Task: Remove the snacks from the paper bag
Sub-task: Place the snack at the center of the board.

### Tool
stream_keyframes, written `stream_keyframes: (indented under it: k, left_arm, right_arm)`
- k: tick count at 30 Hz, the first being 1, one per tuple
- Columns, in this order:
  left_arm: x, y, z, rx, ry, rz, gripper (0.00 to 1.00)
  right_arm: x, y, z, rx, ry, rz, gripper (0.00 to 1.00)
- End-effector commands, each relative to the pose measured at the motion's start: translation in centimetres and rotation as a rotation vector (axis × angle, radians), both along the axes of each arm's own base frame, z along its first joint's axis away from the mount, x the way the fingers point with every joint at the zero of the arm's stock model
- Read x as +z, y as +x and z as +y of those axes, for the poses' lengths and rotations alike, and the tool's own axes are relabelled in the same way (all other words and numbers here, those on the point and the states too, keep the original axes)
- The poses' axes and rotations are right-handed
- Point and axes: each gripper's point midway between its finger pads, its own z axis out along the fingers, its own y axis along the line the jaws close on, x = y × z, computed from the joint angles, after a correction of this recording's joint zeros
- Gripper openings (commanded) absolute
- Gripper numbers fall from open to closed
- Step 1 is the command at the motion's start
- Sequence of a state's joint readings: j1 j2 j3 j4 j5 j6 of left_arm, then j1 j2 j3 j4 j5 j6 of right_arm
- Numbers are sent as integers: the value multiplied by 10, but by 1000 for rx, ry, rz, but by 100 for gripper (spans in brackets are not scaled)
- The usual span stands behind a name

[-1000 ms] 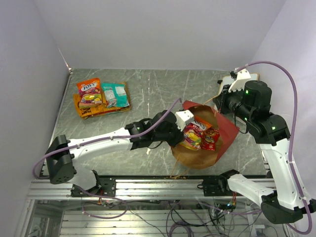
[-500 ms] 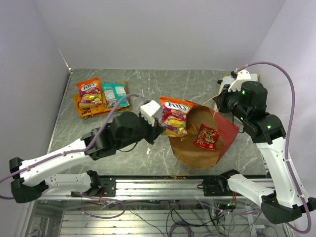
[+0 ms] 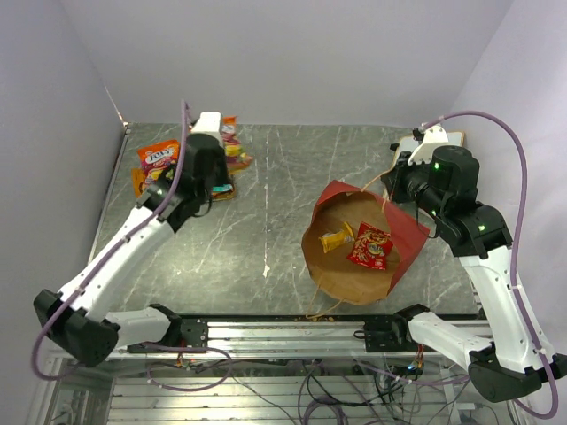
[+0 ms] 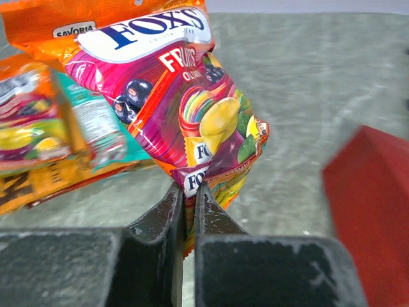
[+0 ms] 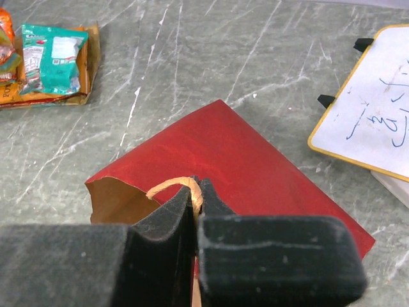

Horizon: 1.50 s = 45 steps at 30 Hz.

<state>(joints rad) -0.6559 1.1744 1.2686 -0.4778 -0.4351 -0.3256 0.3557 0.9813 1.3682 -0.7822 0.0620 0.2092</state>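
Next, my left gripper moves to the left in the top view and down and releases the candy packet onto the pile of snacks it hangs beside.
The red paper bag [image 3: 409, 237] lies open in the right half of the table, its brown inside facing up; it also shows in the right wrist view [image 5: 243, 160]. Inside it lie a small yellow-orange packet [image 3: 337, 239] and a red packet [image 3: 370, 248]. My right gripper [image 3: 396, 181] is shut on the bag's tan handle [image 5: 169, 187] and holds the far rim up. My left gripper [image 3: 221, 149] is at the far left, shut on the lower edge of a colourful Fox's candy packet [image 4: 192, 109], held over the pile of snacks [image 3: 168, 173].
The pile at the far left holds an orange Fox's packet, a teal packet [image 5: 51, 54] and a flat orange chip bag beneath. A white wood-framed board [image 3: 434, 140] lies at the far right behind the bag. The walls stand close on the left and at the back.
My left arm has lifted the Fox's packet out of the bag and swung it to the far left over the pile. A yellow-orange packet now shows inside the bag. The right gripper has not moved.
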Motion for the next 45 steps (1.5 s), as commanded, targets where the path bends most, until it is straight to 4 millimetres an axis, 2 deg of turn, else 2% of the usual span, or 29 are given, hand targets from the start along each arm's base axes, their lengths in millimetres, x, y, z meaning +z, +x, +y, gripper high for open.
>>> stream_keyframes:
  k: [1, 6, 10, 17, 28, 39, 45]
  left_arm:
    - [-8, 41, 54, 59, -32, 71, 7]
    - [-45, 84, 117, 59, -119, 171, 7]
    - [-71, 107, 143, 46, -73, 194, 7]
    - [-89, 127, 140, -37, -24, 158, 7]
    - [-118, 125, 144, -75, -56, 203, 7]
    - [-160, 126, 159, -78, -73, 323, 7]
    - [-174, 125, 164, -41, -75, 373, 18]
  right_arm:
    - [7, -2, 3, 15, 17, -34, 0]
    - [9, -4, 2, 22, 14, -43, 0]
    - [11, -6, 4, 34, 19, -51, 0]
    - [15, -9, -1, 22, 12, -64, 0]
    - [14, -11, -2, 16, 15, -65, 0]
    - [12, -8, 5, 45, 21, -56, 0]
    - [14, -8, 5, 47, 17, -56, 0]
